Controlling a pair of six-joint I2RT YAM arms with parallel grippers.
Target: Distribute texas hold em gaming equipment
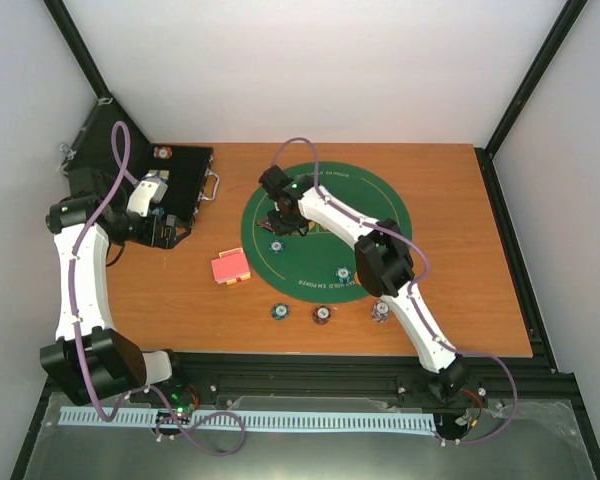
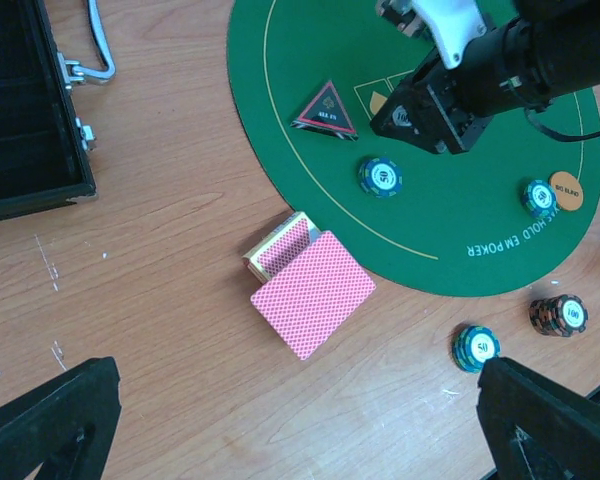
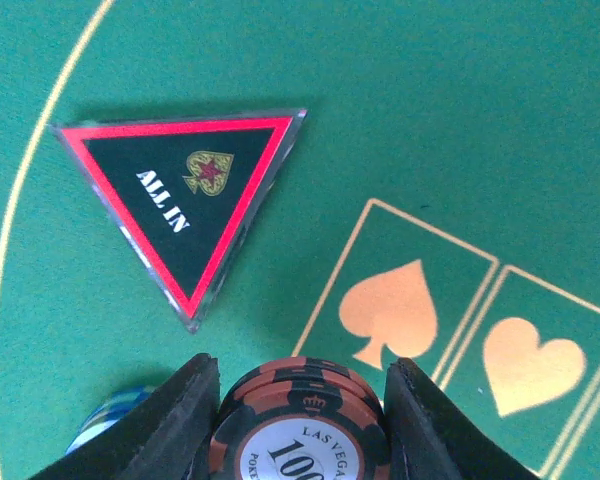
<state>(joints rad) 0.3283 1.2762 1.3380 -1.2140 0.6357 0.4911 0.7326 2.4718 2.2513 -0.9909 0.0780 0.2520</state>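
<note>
The chips come down with my right gripper next, onto the felt below it between the ALL IN button and the spade print, and are released there.
My right gripper is shut on a short stack of orange-and-black poker chips over the green felt mat, just beside a dark triangular "ALL IN" button. From the left wrist view, the right gripper sits right of that triangle. Red-backed cards lie in two piles on the wood by the mat's edge. My left gripper hangs open above bare wood near the cards, holding nothing. Teal chips and an orange round button rest on the mat.
An open black case with a metal handle stands at the back left, close to my left gripper. Loose chip stacks sit on the wood in front of the mat.
</note>
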